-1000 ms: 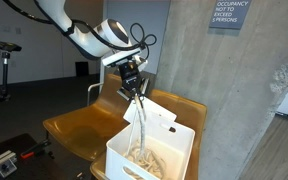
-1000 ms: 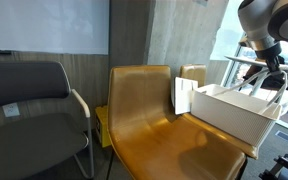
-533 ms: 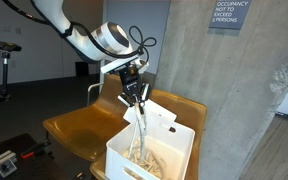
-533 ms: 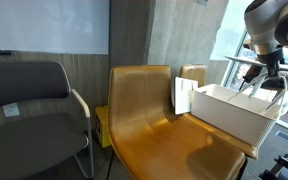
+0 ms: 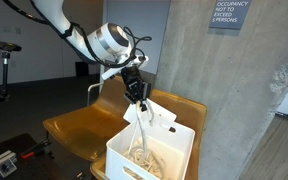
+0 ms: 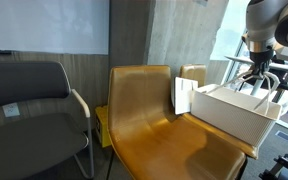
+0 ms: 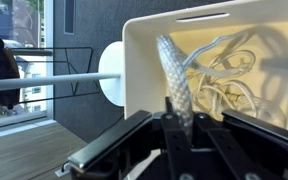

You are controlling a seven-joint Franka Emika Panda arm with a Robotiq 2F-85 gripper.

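Observation:
My gripper lowers with a turn toward the tangled cords in the white bin point(image 5: 144, 158) point(image 7: 230, 78) next and releases the braided rope, since that tangle lies below my gripper.
My gripper point(image 5: 139, 100) hangs above the white bin point(image 5: 144, 158) and is shut on a braided white cable point(image 5: 142, 125) that runs from the jaws down into the bin. In the wrist view the cable point(image 7: 174, 75) rises between the black fingers point(image 7: 167, 128) and leads to a tangle of white cords point(image 7: 229, 85) on the bin's floor. In an exterior view the gripper point(image 6: 261, 80) stands over the bin point(image 6: 234, 112), which rests on a tan chair seat point(image 6: 174, 145).
The tan leather chair point(image 5: 79, 125) carries the bin at its edge. A dark grey chair point(image 6: 29, 110) stands beside it. A concrete pillar point(image 5: 234, 90) rises close behind the bin. A white panel point(image 6: 181, 97) sticks up at the bin's end.
The gripper has come down slightly and turned at the wrist, lowering the cable further into the bin. It has stayed shut on the cable.

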